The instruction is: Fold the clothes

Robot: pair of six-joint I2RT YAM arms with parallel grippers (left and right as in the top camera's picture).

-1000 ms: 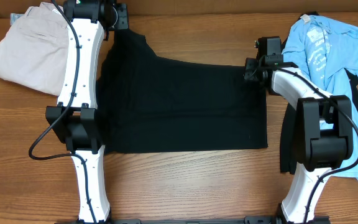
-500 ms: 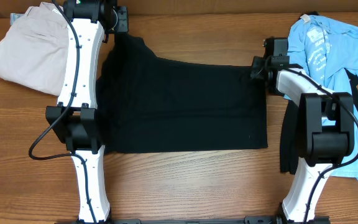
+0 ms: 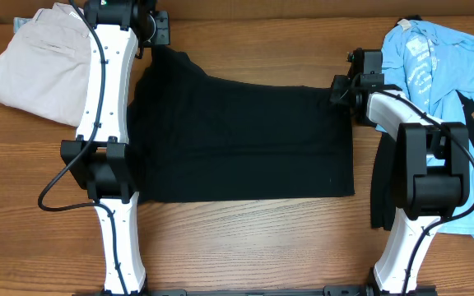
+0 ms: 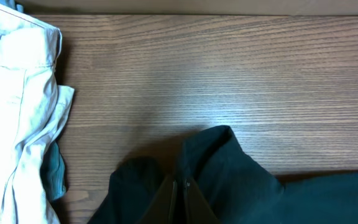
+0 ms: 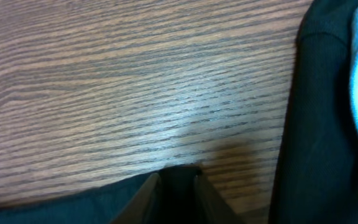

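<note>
I should move my left gripper back over the black T-shirt (image 3: pixel 245 140) and let go of the fold by the T-shirt's near edge (image 3: pixel 160 196), because that edge is back toward my base from the gripper.
A plain black T-shirt (image 3: pixel 245 140) lies spread flat across the middle of the table. My left gripper (image 3: pixel 156 39) is at its far left sleeve. In the left wrist view the left gripper (image 4: pixel 180 182) has its jaws pressed together on a fold of the black T-shirt (image 4: pixel 229 174). My right gripper (image 3: pixel 336 89) is at the shirt's far right corner. In the right wrist view the right gripper (image 5: pixel 178 177) has its fingers drawn in on that corner, with black cloth (image 5: pixel 73 208) filling the narrow gap. A light blue tee (image 3: pixel 434 57) lies crumpled at the far right.
Folded beige trousers (image 3: pixel 35 66) lie at the far left corner, close beside the left gripper. Another black garment (image 3: pixel 381 189) lies under the blue tee along the right arm. Bare wood (image 3: pixel 253 238) runs along the front and behind the shirt.
The right gripper shifted slightly to the right and its jaws narrowed onto the shirt's corner. The left gripper and the shirt have not moved.
</note>
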